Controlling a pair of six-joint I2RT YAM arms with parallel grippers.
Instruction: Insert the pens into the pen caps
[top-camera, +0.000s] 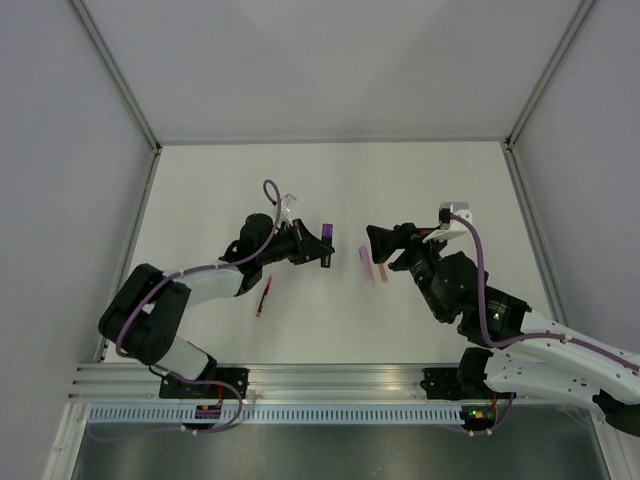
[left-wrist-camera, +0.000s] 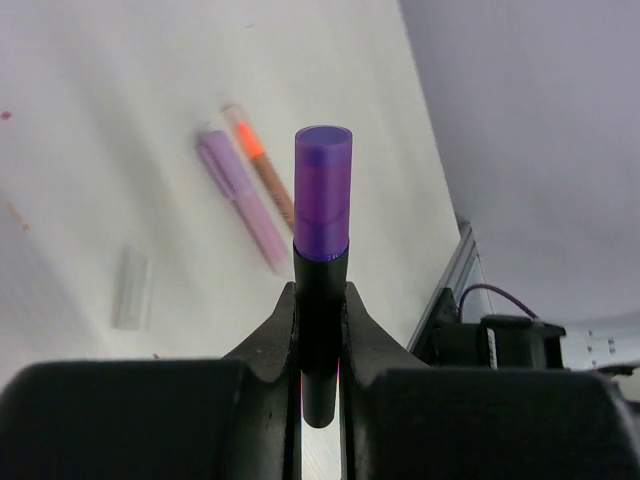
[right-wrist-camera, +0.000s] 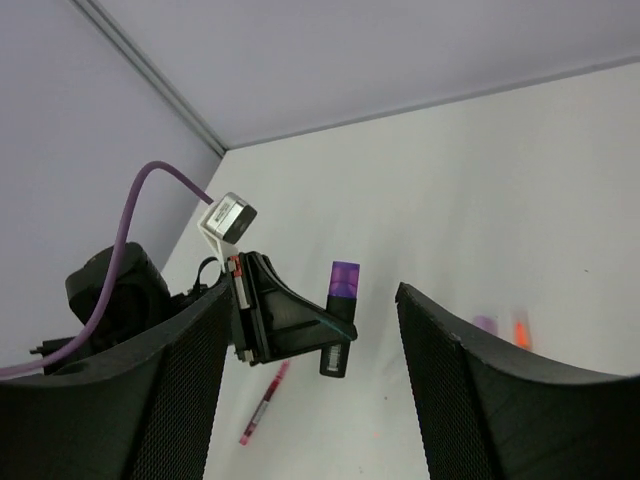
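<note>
I should ease my left gripper down to the bare tabletop (left-wrist-camera: 205, 245) beside the lilac pen and release the black marker, as its purple cap (left-wrist-camera: 322, 192) is already on.
My left gripper (top-camera: 318, 246) is shut on the stubby black marker (top-camera: 327, 250) and holds it above the table. The marker's upper end is a translucent purple cap (left-wrist-camera: 322, 192). In the left wrist view the fingers (left-wrist-camera: 277, 325) pinch the black barrel (left-wrist-camera: 320, 330). My right gripper (top-camera: 380, 243) is open and empty, facing the left gripper a short way to its right. The marker shows between its fingers in the right wrist view (right-wrist-camera: 339, 325). The pale pink-lilac pen (top-camera: 366, 265) and the orange pen (top-camera: 381, 272) lie side by side under the right gripper. The thin red pen (top-camera: 264, 296) lies below the left gripper.
A small clear cap (left-wrist-camera: 132, 288) lies on the table left of the lilac pen (left-wrist-camera: 240, 195) and orange pen (left-wrist-camera: 258, 160). White walls enclose the table on three sides. The aluminium rail (top-camera: 330, 380) with the arm bases runs along the near edge.
</note>
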